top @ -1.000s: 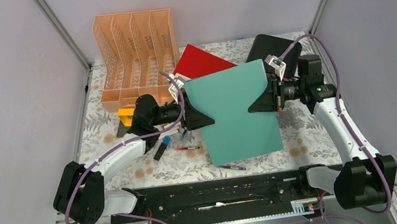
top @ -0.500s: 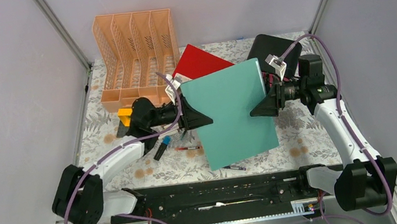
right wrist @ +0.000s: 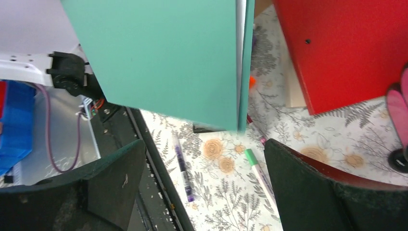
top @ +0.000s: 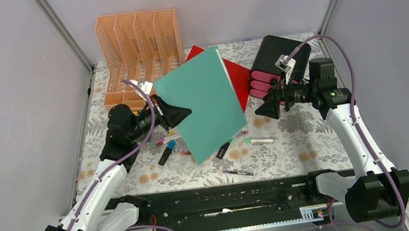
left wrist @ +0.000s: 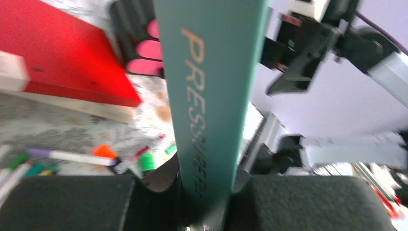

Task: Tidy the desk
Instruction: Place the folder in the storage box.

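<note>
I will turn my left gripper, move it outward and let go of the teal book (top: 203, 103) in the file rack's slot nearest the side, because that slot is empty.
The desk (top: 308, 143) is a leaf-and-flower printed tabletop. A teal book (top: 203, 103) hangs tilted over its middle. My left gripper (top: 174, 110) is shut on the book's left edge, and in the left wrist view the spine (left wrist: 211, 96) rises from between the jaws of that gripper (left wrist: 207, 192). My right gripper (top: 267, 108) stands open to the right of the book, apart from it. In the right wrist view the gripper (right wrist: 204, 187) holds nothing, and the teal book (right wrist: 163, 57) hangs beyond its fingers (right wrist: 312, 187).
A red book (top: 238, 77) lies under the teal one. A peach file rack (top: 140, 58) stands back left, a black-and-pink drawer box (top: 273, 63) back right. Loose pens lie about: a green one (top: 259, 140), a purple one (top: 239, 173), a black marker (top: 166, 153).
My right gripper opened and let go of the teal book. The left arm swung the book left and back towards the rack, uncovering pens and pink drawers.
</note>
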Tool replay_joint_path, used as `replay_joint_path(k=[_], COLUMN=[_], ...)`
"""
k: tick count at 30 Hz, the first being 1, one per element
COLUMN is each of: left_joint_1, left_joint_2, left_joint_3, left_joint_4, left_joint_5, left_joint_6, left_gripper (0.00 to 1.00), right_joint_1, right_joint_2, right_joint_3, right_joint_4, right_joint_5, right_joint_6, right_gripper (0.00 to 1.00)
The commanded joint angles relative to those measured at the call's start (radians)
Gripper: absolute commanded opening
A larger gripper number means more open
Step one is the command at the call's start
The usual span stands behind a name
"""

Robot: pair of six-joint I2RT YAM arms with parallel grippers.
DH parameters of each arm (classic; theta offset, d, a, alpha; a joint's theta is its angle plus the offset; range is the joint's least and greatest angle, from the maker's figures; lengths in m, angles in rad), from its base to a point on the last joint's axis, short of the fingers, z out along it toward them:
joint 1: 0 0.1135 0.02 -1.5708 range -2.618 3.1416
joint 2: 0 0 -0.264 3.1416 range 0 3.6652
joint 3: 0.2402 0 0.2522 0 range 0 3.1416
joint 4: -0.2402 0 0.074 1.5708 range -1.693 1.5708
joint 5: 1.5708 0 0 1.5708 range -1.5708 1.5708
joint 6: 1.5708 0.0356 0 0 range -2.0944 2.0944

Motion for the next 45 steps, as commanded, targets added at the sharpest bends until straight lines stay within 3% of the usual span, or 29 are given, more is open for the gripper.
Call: replay_joint_path(k=[1, 6, 12, 18, 33, 45], left_joint_1=[0.019, 0.023, 0.066, 0.228, 0.463, 0.556], left_joint_2=[-0.041, 0.006, 0.105, 0.186, 0.246, 0.393], left_joint_3=[0.166, 0.295, 0.422, 0.493, 0.505, 0.481], left_joint_4=[-0.233, -0.289, -0.246, -0.145, 0.02, 0.177], left_joint_5=[-0.292, -0.504, -0.527, -0.51, -0.568, -0.602], left_joint_6=[0.153, 0.263, 0.368, 0.388, 0.523, 0.62], left_gripper=[0.0, 0.0, 0.0, 0.0, 0.0, 0.0], right_joint_1=[0.001, 0.002, 0.001, 0.001, 0.001, 0.001], right_joint_2=[-0.015, -0.024, -0.027, -0.032, -0.038, -0.032], right_joint_3=[0.028, 0.018, 0.011, 0.01, 0.009, 0.006], right_joint_4=[-0.005, 0.006, 0.014, 0.019, 0.021, 0.023], right_joint_5=[0.096, 0.087, 0.078, 0.074, 0.088, 0.083], right_joint_6=[-0.036, -0.035, -0.029, -0.025, -0.022, -0.028], right_gripper=[1.0, 1.0, 1.0, 1.0, 1.0, 1.0])
